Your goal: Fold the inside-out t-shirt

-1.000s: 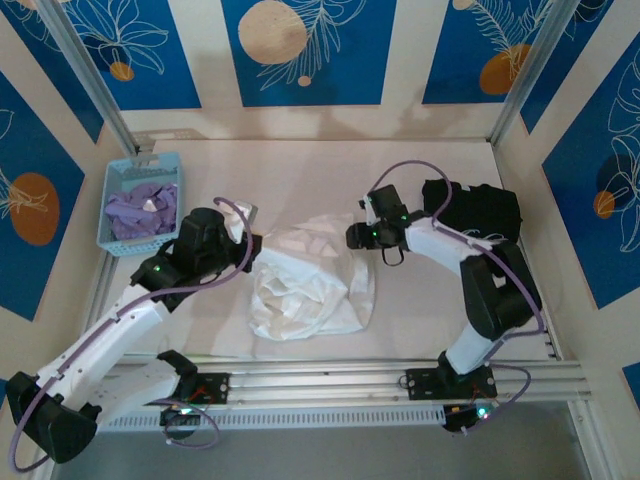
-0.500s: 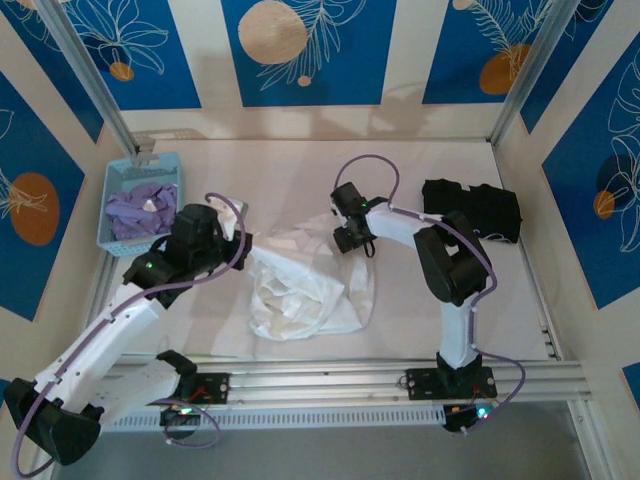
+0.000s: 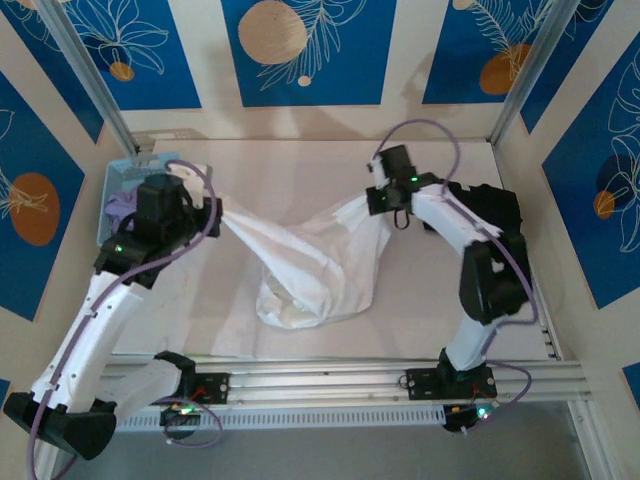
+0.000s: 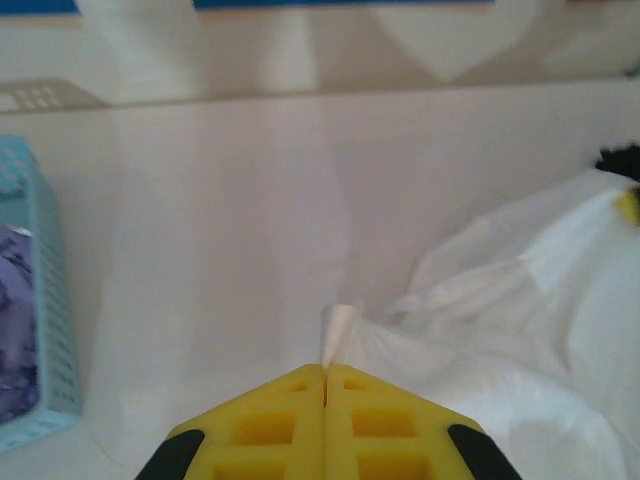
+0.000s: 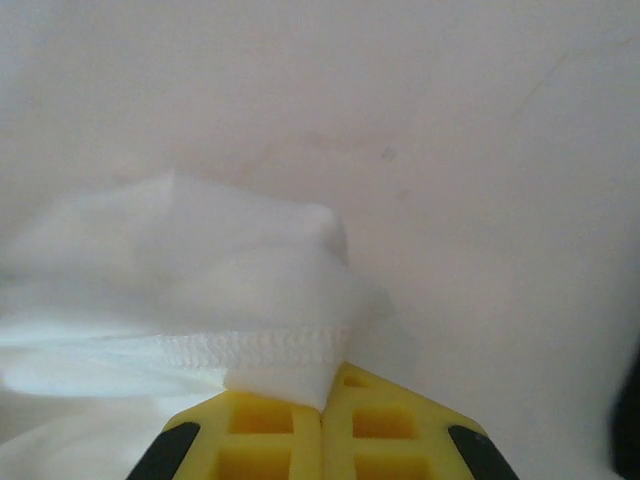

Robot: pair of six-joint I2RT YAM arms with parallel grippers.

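Note:
My right gripper is to go up next and back toward my base, then let go of the hem above the tabletop, because the t-shirt is hanging crumpled.
The white inside-out t-shirt hangs stretched between my two grippers above the table's middle, its bulk sagging toward the near side. At the left, beside the basket, my left gripper is shut on a corner of the t-shirt; a small pinch of cloth sticks out past its yellow fingers. My right gripper is shut on the t-shirt's stitched hem at the right end of the stretched edge. The rest of the t-shirt shows crumpled to the right in the left wrist view.
A blue basket with a lavender-purple garment stands at the far left, partly behind my left arm; its wall shows in the left wrist view. A black garment lies at the far right behind my right arm.
My right gripper closed on the t-shirt's hem and pulled it back and to the right. My left gripper moved back and left with its corner, so the t-shirt rose and stretched out.

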